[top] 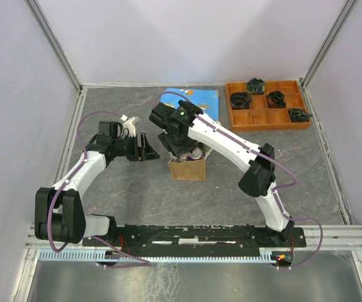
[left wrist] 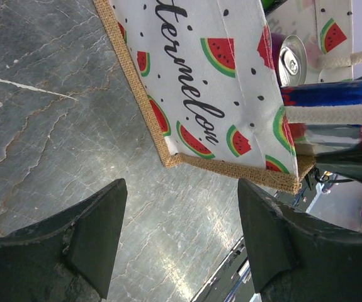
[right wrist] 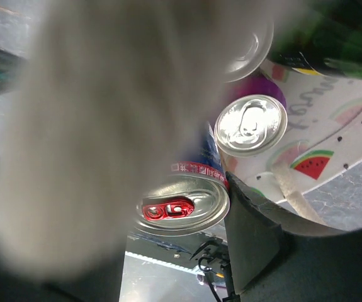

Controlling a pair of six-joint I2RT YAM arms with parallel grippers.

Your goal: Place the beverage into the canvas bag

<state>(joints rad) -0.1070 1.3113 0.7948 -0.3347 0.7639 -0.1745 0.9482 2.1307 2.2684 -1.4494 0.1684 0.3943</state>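
Note:
I need to lower my right gripper into the bag's near end beside the silver-topped cans and open, as the blue can still sticks out of the bag's opening.
The canvas bag [top: 187, 168] stands upright mid-table; the left wrist view shows its watermelon-printed side [left wrist: 206, 75] and burlap edge. My right gripper [top: 184, 146] is right over the bag's mouth, shut on a blue beverage can [right wrist: 181, 211] with a red tab. The can's rim presses on one finger [right wrist: 256, 242]; the other finger is hidden behind a blurred cream handle [right wrist: 105, 126]. The blue can [left wrist: 328, 93] also shows at the bag's top. Other silver-topped cans [right wrist: 250, 124] sit in the bag. My left gripper [top: 147, 148] is open and empty, just left of the bag.
A blue patterned cloth [top: 196, 97] lies behind the bag. An orange compartment tray [top: 238, 116] with dark coiled items stands at the back right. Enclosure walls ring the table.

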